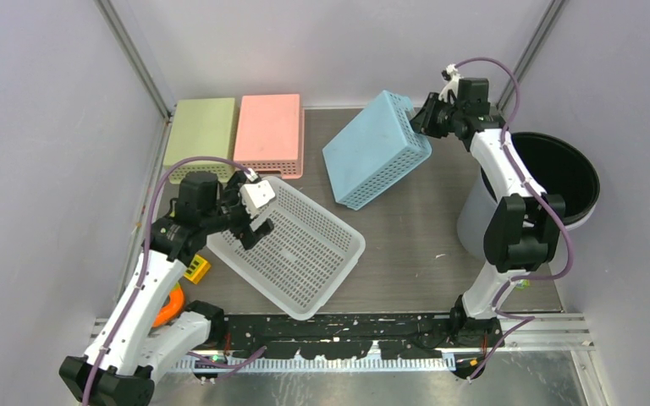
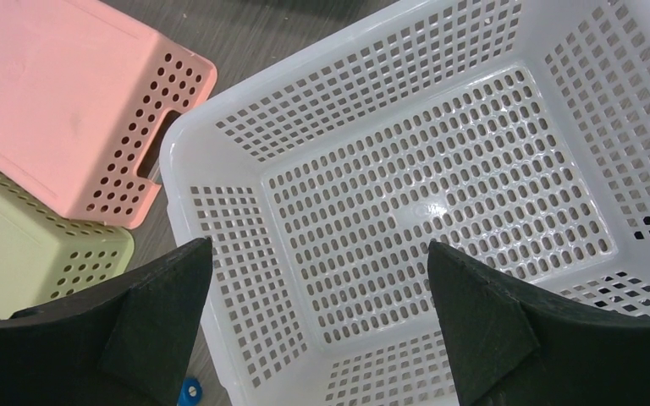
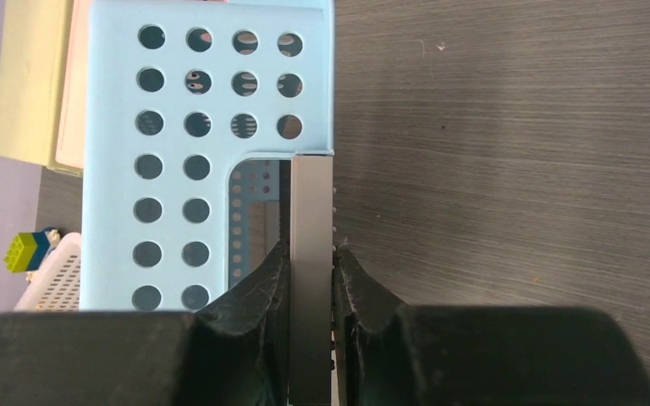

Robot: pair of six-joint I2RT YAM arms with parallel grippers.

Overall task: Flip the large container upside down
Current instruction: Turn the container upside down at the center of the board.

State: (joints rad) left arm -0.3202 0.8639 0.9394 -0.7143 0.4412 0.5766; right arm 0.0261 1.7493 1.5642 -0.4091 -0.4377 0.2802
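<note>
I will next lower my right gripper while turning the light blue basket (image 1: 372,152) straighter beside the pink one, then release it, as the bare tabletop lies below my gripper.
The large container, a white perforated basket (image 1: 305,254), sits open side up, left of the table's middle. In the left wrist view its gridded floor (image 2: 406,203) fills only part of the frame, with the pink and green baskets at the left. My left gripper (image 1: 258,216) hovers over its left rim, open, with nothing between its fingers (image 2: 319,245). A light blue basket (image 1: 372,152) stands tilted at the back centre, bottom facing up. My right gripper (image 1: 423,118) is shut on the rim strip beside its handle cut-out (image 3: 311,254). The holed blue wall (image 3: 169,127) lies left of that grip.
A pink basket (image 1: 268,131) and a green basket (image 1: 201,127) lie upside down at the back left. A black round bin (image 1: 559,178) stands at the right. A yellow block (image 1: 196,269) and an orange object (image 1: 168,306) lie beside the left arm.
</note>
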